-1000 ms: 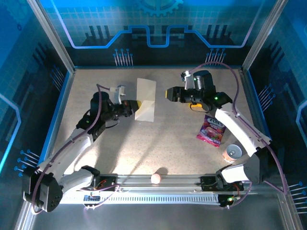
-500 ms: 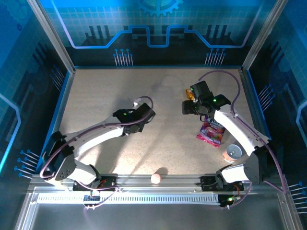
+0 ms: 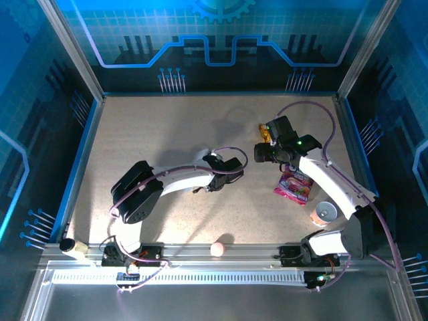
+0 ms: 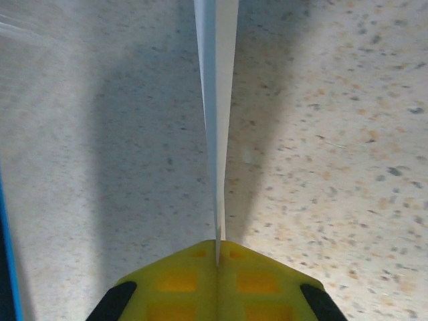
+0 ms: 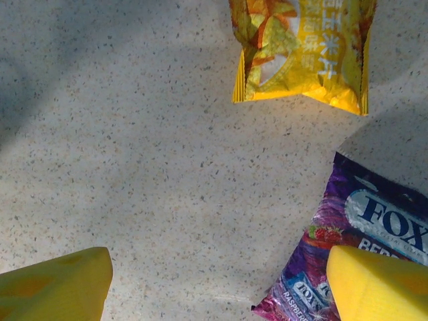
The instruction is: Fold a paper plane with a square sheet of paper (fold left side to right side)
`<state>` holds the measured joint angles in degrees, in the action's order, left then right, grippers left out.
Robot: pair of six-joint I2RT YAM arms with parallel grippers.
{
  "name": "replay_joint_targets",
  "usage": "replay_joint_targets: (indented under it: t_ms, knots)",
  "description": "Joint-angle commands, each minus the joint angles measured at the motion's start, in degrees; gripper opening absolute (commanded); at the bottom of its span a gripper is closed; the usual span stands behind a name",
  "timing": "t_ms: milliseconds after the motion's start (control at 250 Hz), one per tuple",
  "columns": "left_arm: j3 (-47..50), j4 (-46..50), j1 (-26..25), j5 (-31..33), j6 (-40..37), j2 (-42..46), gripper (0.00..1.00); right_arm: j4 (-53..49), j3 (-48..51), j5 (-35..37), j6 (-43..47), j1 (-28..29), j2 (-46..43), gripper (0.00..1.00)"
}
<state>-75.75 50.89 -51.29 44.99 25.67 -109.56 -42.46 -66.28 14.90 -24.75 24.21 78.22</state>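
Observation:
The sheet stands edge-on above the speckled table, so my left gripper should next lower its held edge onto the bare tabletop and release.
In the left wrist view my left gripper is shut on the square sheet of paper. The sheet is thin and white, seen edge-on, running straight away from the yellow fingers above the speckled table. From the top view the left gripper is near the table's middle. My right gripper hovers just to its right, open. Its wrist view shows the right gripper with yellow fingertips wide apart over bare table, holding nothing.
A yellow snack packet lies ahead of the right gripper, and a pink-purple wrapper sits by its right finger. An orange can stands at the right. A pink ball rests at the near edge, a roll at the near left corner.
The left arm has swung right and toward the near side, from the table's left-middle to its centre. The right gripper has drawn back toward the snack packets.

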Motion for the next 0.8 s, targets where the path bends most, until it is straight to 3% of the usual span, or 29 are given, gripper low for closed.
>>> replay_joint_targets:
  t_ms: [0,204,627,735,799]
  knots:
    - [-2.3,-2.5,-0.2,-8.0,2.1,-0.8,0.00,0.1,0.5,-1.2,-0.1,-0.8,-1.5,0.85]
    - [-4.9,-3.8,-0.3,-18.1,5.1,-3.7,0.00,-0.3,0.4,-4.0,1.6,-1.6,-1.8,0.85]
    - [-9.7,-6.7,0.4,-31.2,9.4,-8.6,0.04,-1.5,3.4,-9.8,1.7,-3.6,-5.8,0.85]
    - [-9.7,-8.1,1.7,-35.2,10.1,-8.7,0.08,-1.7,5.0,-10.4,0.4,-3.6,-7.1,0.85]
    - [-9.4,-9.1,2.5,-37.9,10.3,-8.6,0.21,-2.3,5.6,-10.8,-0.2,-3.6,-7.6,0.85]
